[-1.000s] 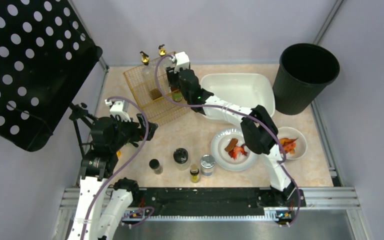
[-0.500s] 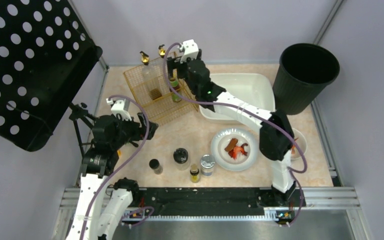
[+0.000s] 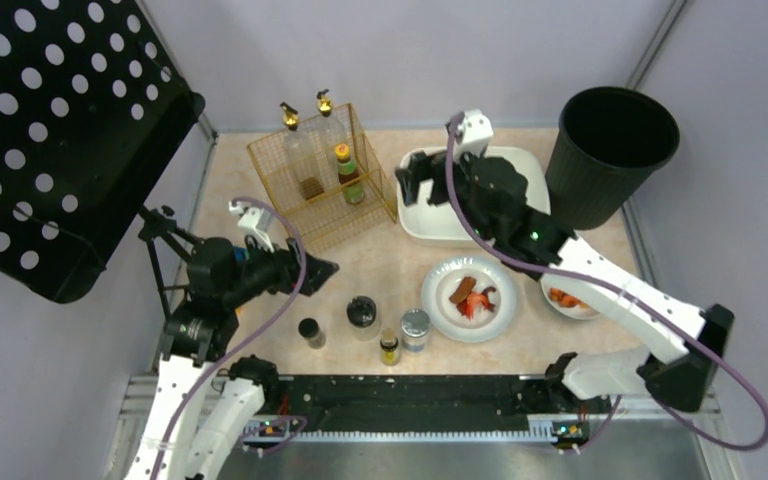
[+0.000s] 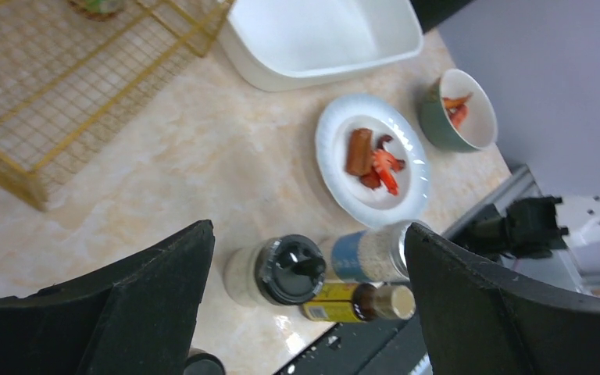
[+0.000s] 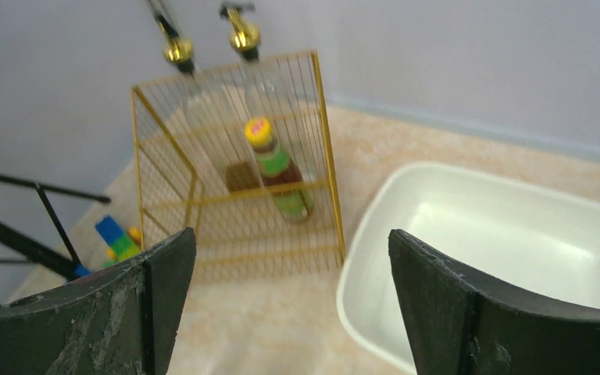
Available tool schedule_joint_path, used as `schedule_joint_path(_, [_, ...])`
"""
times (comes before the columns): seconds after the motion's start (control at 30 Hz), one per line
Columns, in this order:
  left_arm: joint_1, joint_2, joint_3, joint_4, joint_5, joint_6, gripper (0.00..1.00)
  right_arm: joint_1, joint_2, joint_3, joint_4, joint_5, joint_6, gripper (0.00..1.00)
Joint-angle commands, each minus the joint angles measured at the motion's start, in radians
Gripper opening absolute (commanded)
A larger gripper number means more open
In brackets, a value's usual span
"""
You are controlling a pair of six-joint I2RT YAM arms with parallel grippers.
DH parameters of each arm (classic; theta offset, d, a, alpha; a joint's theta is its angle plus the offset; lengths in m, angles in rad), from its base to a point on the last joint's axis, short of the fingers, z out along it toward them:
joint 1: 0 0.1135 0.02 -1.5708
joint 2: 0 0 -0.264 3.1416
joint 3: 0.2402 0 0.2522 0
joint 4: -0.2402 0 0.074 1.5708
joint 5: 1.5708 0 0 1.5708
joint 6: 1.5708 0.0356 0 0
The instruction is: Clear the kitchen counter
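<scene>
My left gripper moves across and down onto the black lid's knob (image 3: 363, 309) (image 4: 309, 267) next, since the black-lidded jar stands below it and to its right in the top view.
The kitchen counter (image 3: 380, 262) holds a gold wire basket (image 3: 300, 205) with a green-labelled bottle (image 3: 347, 175) and two pump bottles standing in it. Several jars stand near the front edge: a black-lidded jar (image 3: 362, 313), a small dark jar (image 3: 310, 330), a yellow bottle (image 3: 389, 347) and a silver-lidded jar (image 3: 415, 328). My left gripper (image 3: 320, 268) is open and empty, above and left of the black-lidded jar (image 4: 289, 269). My right gripper (image 3: 410, 185) is open and empty, between the basket (image 5: 234, 195) and the white tub (image 5: 500, 250).
A white plate (image 3: 440, 300) and a bowl (image 3: 565, 300), both with food scraps, sit at the front right. The white tub (image 3: 435, 225) is at the back, with a black bin (image 3: 615, 150) to its right. A black perforated panel (image 3: 50, 130) and a tripod (image 3: 160, 240) stand on the left.
My right gripper has drawn back from the basket and swung right to the tub's left end; the bottle stays in the basket. My left gripper has moved a little right toward the jars.
</scene>
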Motion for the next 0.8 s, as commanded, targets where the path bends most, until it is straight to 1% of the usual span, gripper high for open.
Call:
schedule_joint_path(0.0, [-0.11, -0.039, -0.043, 0.041, -0.006, -0.09, 0.95, 0.019, -0.133, -0.147, -0.217, -0.022, 0.086, 0.92])
schedule_joint_path(0.1, [-0.26, -0.036, -0.07, 0.043, -0.128, -0.129, 0.94, 0.03, -0.225, -0.253, -0.269, -0.017, 0.115, 0.91])
schedule_joint_path(0.2, [-0.382, 0.008, -0.068, 0.017, -0.279, -0.153, 0.93, 0.045, -0.301, -0.351, -0.292, -0.017, 0.143, 0.91])
schedule_joint_path(0.3, [-0.508, 0.104, -0.032, -0.039, -0.488, -0.174, 0.93, 0.046, -0.353, -0.441, -0.292, -0.014, 0.17, 0.91])
schedule_joint_path(0.4, [-0.635, 0.199, 0.002, -0.061, -0.662, -0.202, 0.92, 0.048, -0.371, -0.505, -0.291, -0.022, 0.187, 0.91])
schedule_joint_path(0.47, [-0.694, 0.263, 0.031, -0.097, -0.766, -0.218, 0.91, 0.048, -0.377, -0.532, -0.288, -0.036, 0.201, 0.9])
schedule_joint_path(0.5, [-0.711, 0.287, 0.04, -0.106, -0.786, -0.22, 0.91, 0.048, -0.382, -0.544, -0.284, -0.044, 0.207, 0.9])
schedule_joint_path(0.63, [-0.752, 0.364, 0.079, -0.118, -0.787, -0.229, 0.89, 0.048, -0.399, -0.582, -0.266, -0.057, 0.213, 0.9])
schedule_joint_path(0.77, [-0.769, 0.38, 0.103, -0.15, -0.836, -0.234, 0.78, 0.047, -0.404, -0.599, -0.249, -0.073, 0.215, 0.9])
